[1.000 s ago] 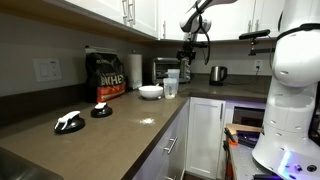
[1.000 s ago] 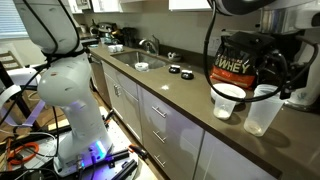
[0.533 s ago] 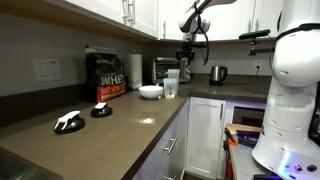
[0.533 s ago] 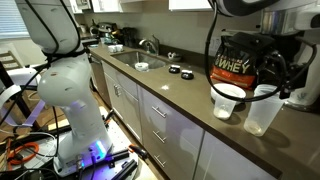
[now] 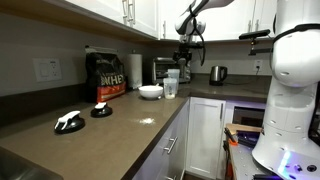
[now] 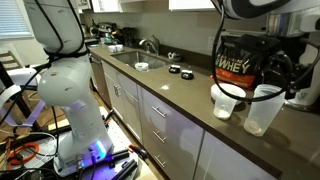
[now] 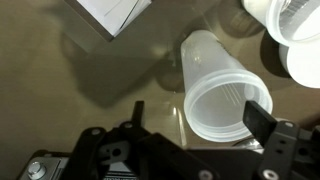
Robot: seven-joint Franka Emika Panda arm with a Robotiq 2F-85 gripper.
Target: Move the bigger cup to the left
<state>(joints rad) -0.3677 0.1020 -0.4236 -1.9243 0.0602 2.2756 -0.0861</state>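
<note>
I should next lower my gripper onto the bigger cup's rim edge away from the bowl (image 7: 188,106), which is between my open fingers, one finger outside the cup and one in its opening.
The bigger cup (image 7: 220,95), a tall translucent whitish tumbler, stands upright on the brown counter. In the wrist view I look down into its mouth. My gripper (image 7: 197,113) is open above it, one dark finger on each side of the rim, not touching. In both exterior views the cup (image 6: 265,108) (image 5: 174,76) stands next to the shorter translucent cup (image 6: 228,100) (image 5: 169,89). My gripper (image 5: 185,58) hangs over the cups. Its fingers are visible in the exterior view that shows the tub's gold lettering.
A white bowl (image 5: 150,91) (image 6: 242,94) sits by the cups toward the wall. A black protein tub (image 5: 108,78) (image 6: 236,62) stands behind. Paper towel roll (image 5: 134,68), toaster oven and kettle (image 5: 217,74) stand at the back. Two small dark items (image 5: 70,123) lie on the counter.
My arm has shifted slightly above the cups, and its cable has swung a little sideways. The cups and bowl have not moved.
</note>
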